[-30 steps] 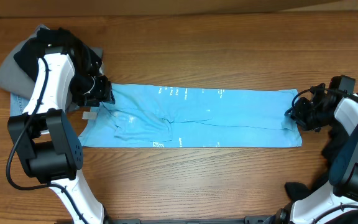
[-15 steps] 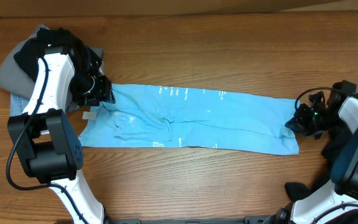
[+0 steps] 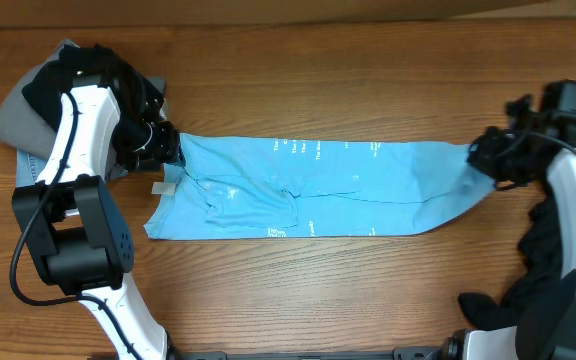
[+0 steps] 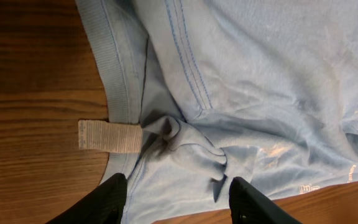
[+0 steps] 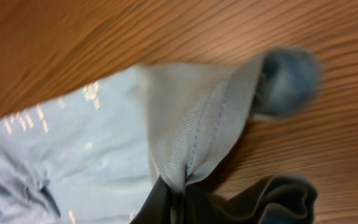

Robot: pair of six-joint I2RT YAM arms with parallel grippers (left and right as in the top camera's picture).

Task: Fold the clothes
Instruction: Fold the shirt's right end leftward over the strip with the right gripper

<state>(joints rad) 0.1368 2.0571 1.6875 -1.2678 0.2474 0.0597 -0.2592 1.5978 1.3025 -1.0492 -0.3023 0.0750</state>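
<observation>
The hem should go over the middle of the garment toward its left end next, carried by my right gripper.
A light blue garment [image 3: 318, 185] lies stretched across the wooden table, its ribbed waistband and a beige tag [image 4: 107, 135] at the left end. My left gripper [image 3: 165, 150] is over the garment's upper left corner. In the left wrist view its fingers [image 4: 176, 186] stand wide apart over wrinkled blue cloth [image 4: 260, 81], holding nothing. My right gripper [image 3: 483, 160] is shut on the garment's right end and holds it a little above the table. In the right wrist view the ribbed hem [image 5: 191, 143] is pinched between the fingers [image 5: 182, 193].
A pile of grey, black and denim clothes [image 3: 28, 110] lies at the far left behind the left arm. A black garment [image 3: 543, 255] lies at the right edge under the right arm. Bare wood surrounds the blue garment.
My right gripper has moved toward the back and right with the hem in it. The garment's right end lifted and the whole garment slid to the right. The left gripper stayed in place.
</observation>
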